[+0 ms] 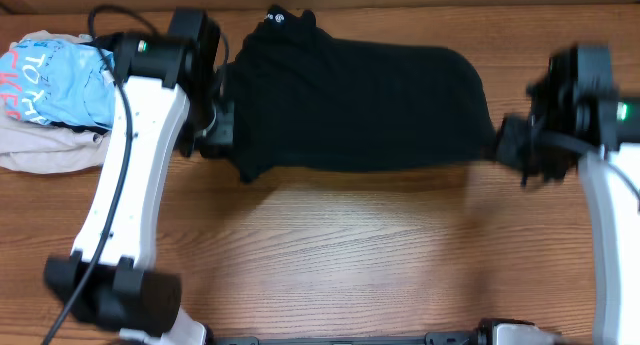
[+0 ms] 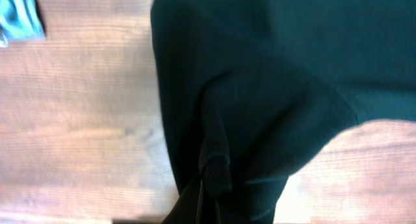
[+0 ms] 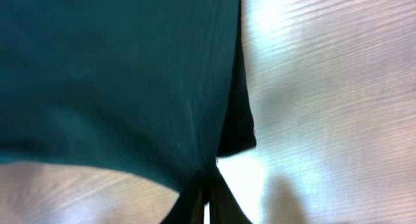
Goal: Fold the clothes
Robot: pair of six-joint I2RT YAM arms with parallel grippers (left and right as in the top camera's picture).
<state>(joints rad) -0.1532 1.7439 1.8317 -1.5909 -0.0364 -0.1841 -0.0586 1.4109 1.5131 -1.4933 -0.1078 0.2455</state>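
Observation:
I will move my left gripper outward and down over the black cloth [image 1: 255,103] [image 2: 273,74] beside it to let go of the held edge, because the middle of the shirt is already spread out.
The black T-shirt [image 1: 355,100] lies stretched across the far middle of the wooden table, its round white sleeve logo [image 1: 277,16] at the far left edge. My left gripper [image 1: 222,125] is shut on the shirt's left end; in the left wrist view the black cloth [image 2: 273,74] bunches into the fingers [image 2: 211,198]. My right gripper [image 1: 508,142] is shut on the shirt's right end; in the right wrist view the cloth [image 3: 117,74] runs down into the closed fingers [image 3: 207,198]. The chest lettering is hidden.
A light blue shirt with pink lettering [image 1: 50,80] lies on a beige garment [image 1: 50,150] at the far left; a corner shows in the left wrist view [image 2: 19,16]. Bare wooden table [image 1: 350,255] spreads in front of the shirt.

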